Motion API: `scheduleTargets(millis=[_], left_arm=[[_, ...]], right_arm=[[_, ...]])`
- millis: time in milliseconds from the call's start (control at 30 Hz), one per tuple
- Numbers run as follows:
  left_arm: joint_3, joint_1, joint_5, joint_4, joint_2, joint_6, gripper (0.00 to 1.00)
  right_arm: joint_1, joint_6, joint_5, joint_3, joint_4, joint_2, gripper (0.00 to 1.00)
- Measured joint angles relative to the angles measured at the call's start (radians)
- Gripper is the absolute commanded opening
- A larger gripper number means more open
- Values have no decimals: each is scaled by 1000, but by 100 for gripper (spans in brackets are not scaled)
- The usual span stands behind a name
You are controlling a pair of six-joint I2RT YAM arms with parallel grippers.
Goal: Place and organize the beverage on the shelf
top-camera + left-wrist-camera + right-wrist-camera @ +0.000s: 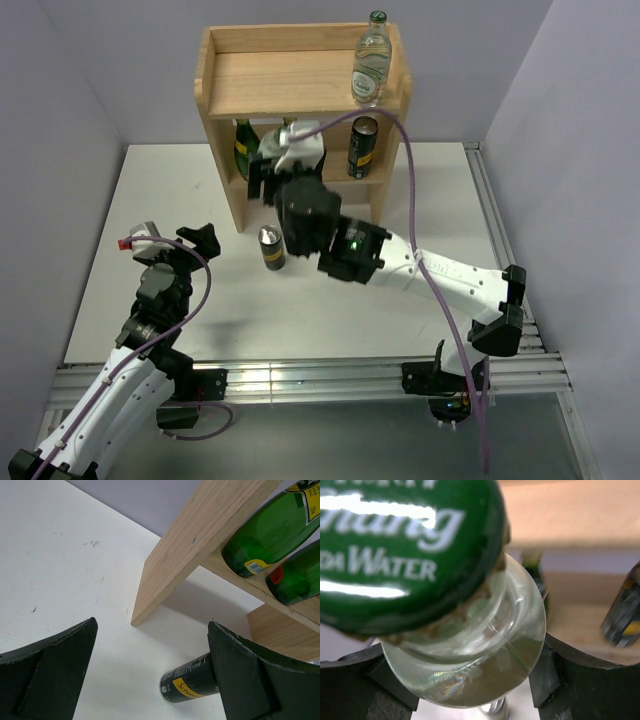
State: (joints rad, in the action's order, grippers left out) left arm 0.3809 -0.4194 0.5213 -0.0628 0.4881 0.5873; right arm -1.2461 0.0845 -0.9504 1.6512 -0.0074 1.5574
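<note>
My right gripper will next rise outward to release its bottle on the top board beside the standing clear glass bottle, above and outward of the gripper.
The wooden shelf (290, 75) stands at the back. One clear glass bottle (372, 58) stands on its top board at the right. On the lower board are a dark green bottle (243, 148) and a dark can (362, 146). A second dark can (271, 248) stands on the table in front. My right gripper (285, 170) is at the shelf's lower opening, shut on the second clear bottle (470, 655) with its green cap (410, 545). My left gripper (168, 238) is open and empty; in its view (151, 630) the table can (192, 682) lies just ahead, and two green bottles (275, 530) show on the shelf.
The shelf's left side panel (200, 535) stands on the white table (150, 200). Purple-grey walls close in both sides. A metal rail (300, 378) runs along the near edge. The right arm (440, 275) stretches across the table's middle.
</note>
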Motion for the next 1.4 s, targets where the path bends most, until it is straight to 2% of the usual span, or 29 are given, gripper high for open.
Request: scheduleTargets(millis=[267, 400, 667, 1000, 1400], left_arm=[[0, 0, 0, 0, 0, 0, 99], [0, 0, 0, 0, 0, 0, 99], [-1, 0, -1, 0, -9, 0, 99], [-1, 0, -1, 0, -9, 0, 99], [-2, 0, -1, 0, -8, 0, 99]], right_arm=[[172, -164, 17, 463, -70, 203, 0], [206, -219, 19, 577, -89, 283, 0], [286, -255, 36, 629, -153, 376, 0], [400, -230, 56, 644, -152, 376, 0], [426, -203, 59, 647, -166, 375, 0]])
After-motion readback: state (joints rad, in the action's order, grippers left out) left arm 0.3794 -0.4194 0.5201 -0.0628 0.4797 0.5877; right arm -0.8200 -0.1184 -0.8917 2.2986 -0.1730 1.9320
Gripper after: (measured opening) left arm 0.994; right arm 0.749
